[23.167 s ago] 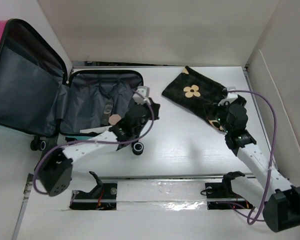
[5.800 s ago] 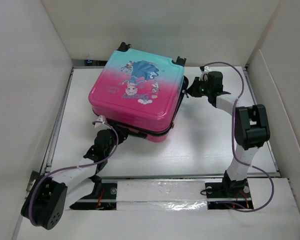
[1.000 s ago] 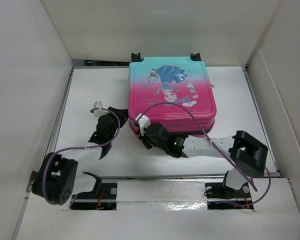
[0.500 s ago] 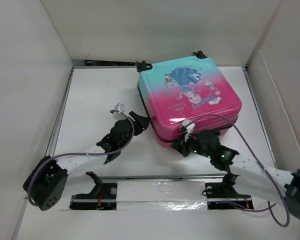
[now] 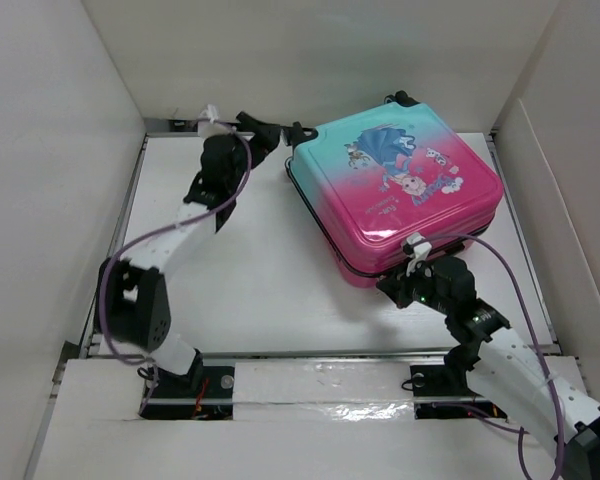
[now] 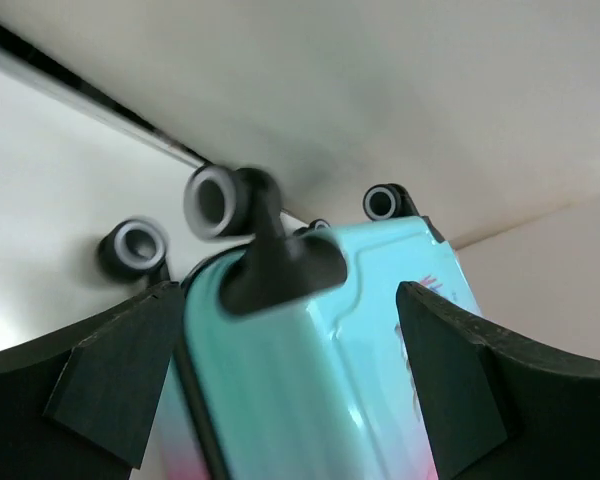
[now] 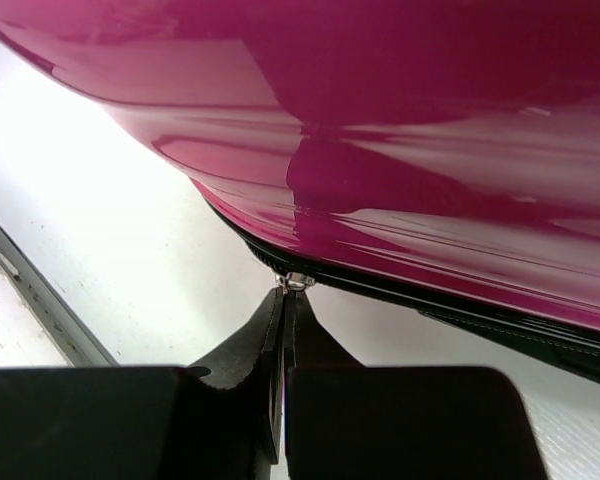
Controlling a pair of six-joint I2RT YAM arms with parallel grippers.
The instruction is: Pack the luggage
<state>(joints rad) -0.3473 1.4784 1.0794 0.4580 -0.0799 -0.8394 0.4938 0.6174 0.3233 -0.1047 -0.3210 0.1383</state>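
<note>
The luggage's black corner wheel [image 6: 220, 203] sticks out from the luggage's teal shell [image 6: 310, 370] between my fingers, so my left gripper should move outward and toward the right in the top view, onto the wheel.
The luggage [image 5: 400, 190] lies closed on the table at the back right, teal end to the rear and pink end toward me. My left gripper [image 5: 270, 140] is at its rear teal corner, open. In the left wrist view the teal shell [image 6: 310, 370] fills the gap between my fingers [image 6: 120, 360], with the black wheels [image 6: 212, 200] just beyond. My right gripper [image 5: 390, 287] is at the pink front edge. Seen from the right wrist, that gripper [image 7: 285, 300] is shut on the small metal zipper pull [image 7: 298, 281] below the pink shell [image 7: 430, 120].
White walls box in the table on the left, back and right. A dark rail [image 5: 175, 125] runs along the back edge, close to my left gripper. A metal strip [image 5: 320, 375] with the arm mounts crosses the near edge.
The luggage has turned and slid toward the back right. My left arm swung from its near-left side up to its rear corner and opened. My right gripper stayed shut and is now at the pink edge.
</note>
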